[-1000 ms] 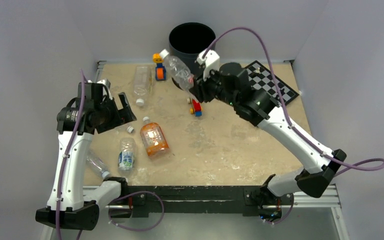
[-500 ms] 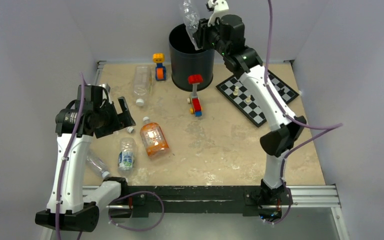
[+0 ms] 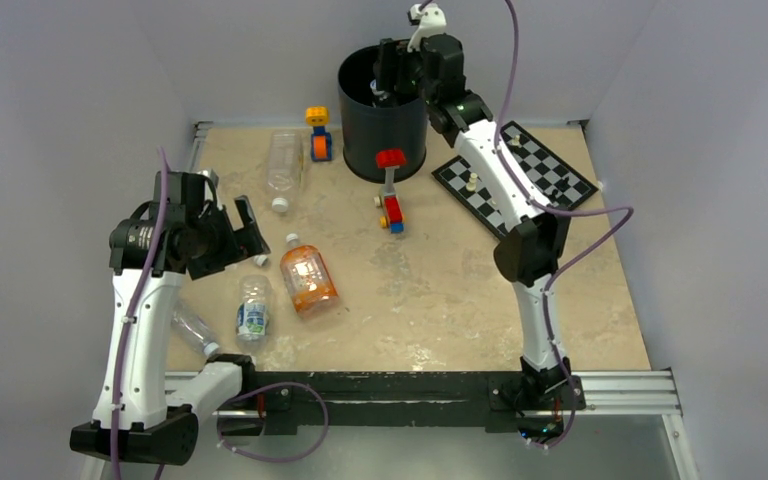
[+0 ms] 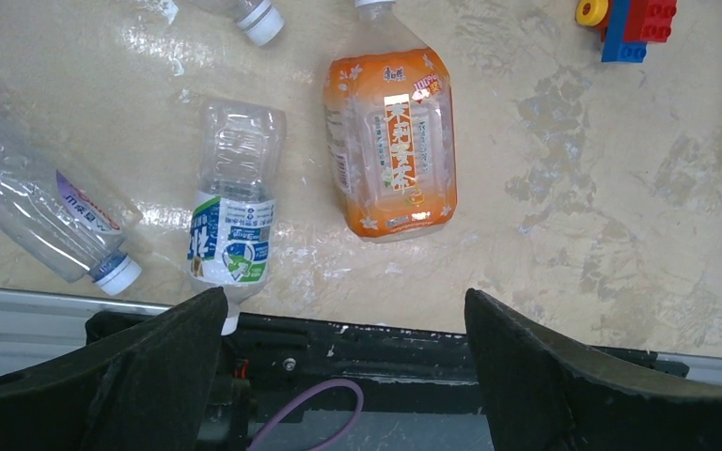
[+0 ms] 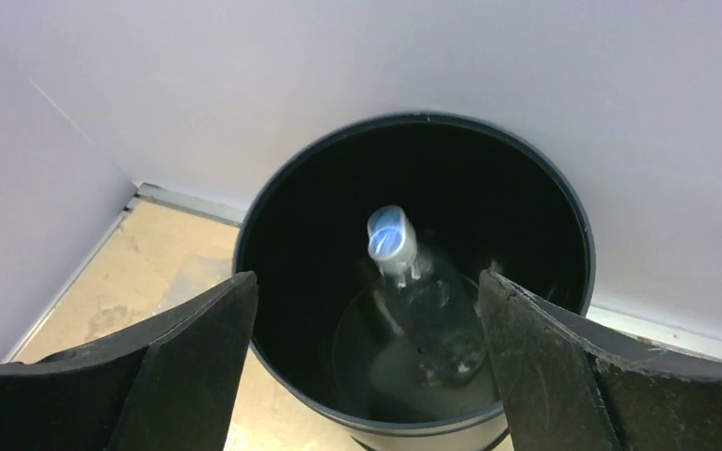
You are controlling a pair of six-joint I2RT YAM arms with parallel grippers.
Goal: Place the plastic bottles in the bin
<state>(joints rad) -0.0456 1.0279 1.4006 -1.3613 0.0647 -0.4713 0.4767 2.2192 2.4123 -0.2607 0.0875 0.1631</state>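
My left gripper lowers and turns back onto the body of the near clear bottle (image 3: 206, 344) (image 4: 103, 258) next, because it lies at an angle beside the green/blue-labelled bottle.
The black bin (image 3: 383, 130) stands at the back of the table. My right gripper (image 3: 390, 72) hangs open over its mouth. In the right wrist view a clear bottle (image 5: 423, 319) with a white cap stands loose inside the bin (image 5: 414, 118), apart from both fingers of the right gripper (image 5: 367, 282). The orange bottle (image 3: 307, 278) (image 4: 390, 150), the green/blue-labelled bottle (image 3: 253, 308) (image 4: 235, 216) and a clear bottle (image 3: 195, 330) (image 4: 38, 202) lie near my left gripper (image 3: 230, 225) (image 4: 345, 293), which is open and empty above them. Another clear bottle (image 3: 283, 160) lies at the back left.
One toy-brick figure (image 3: 317, 133) (image 3: 391, 190) stands in front of the bin, another to its left. A chessboard (image 3: 535, 175) with a few pieces lies at the back right. Another clear bottle with a white cap (image 3: 280, 205) lies near the back-left bottle. Walls close in the table on three sides.
My right arm swung the clear bottle through the air to over the bin, then the gripper opened and the bottle dropped inside. The left arm stayed still.
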